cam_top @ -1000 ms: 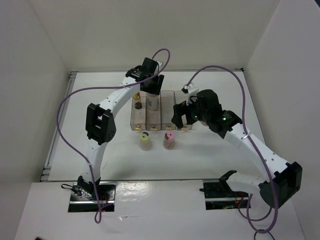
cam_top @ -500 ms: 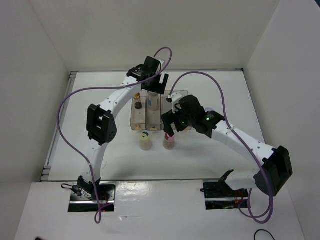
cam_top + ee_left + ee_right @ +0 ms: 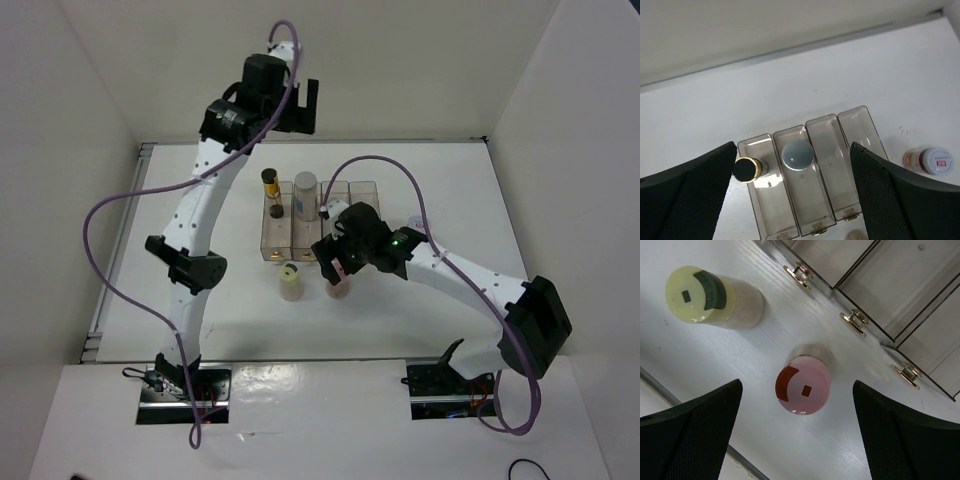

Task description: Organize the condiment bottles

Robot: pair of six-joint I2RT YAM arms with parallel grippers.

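Note:
The lid is still below the open fingers of my right gripper. My right gripper will next go down a little over the pink lid (image 3: 807,385) and close its fingers around it.
In the left wrist view, the dark bottle with a gold band (image 3: 746,169) stands in the leftmost clear bin. The white grey-lidded bottle (image 3: 797,155) stands in the bin beside it. My left gripper (image 3: 793,150) hangs open high above them, holding nothing. A small jar (image 3: 929,160) lies on the table right of the bins. My right gripper (image 3: 797,385) is open, its fingers above the pink-lidded bottle (image 3: 803,390) and clear of it. The yellow-lidded bottle (image 3: 697,294) stands to its left. From the top view, both bottles (image 3: 290,276) (image 3: 339,288) stand in front of the bins.
Four clear bins (image 3: 308,236) sit side by side mid-table, their gold handles (image 3: 854,322) facing the arms. The two right bins (image 3: 831,170) hold nothing. White walls enclose the table on three sides. My left arm (image 3: 215,190) arches tall over the table's left.
My left gripper opened off the white grey-lidded bottle in the second bin and rose high toward the back. My right gripper swung left from the right-hand bins to over the pink-lidded bottle.

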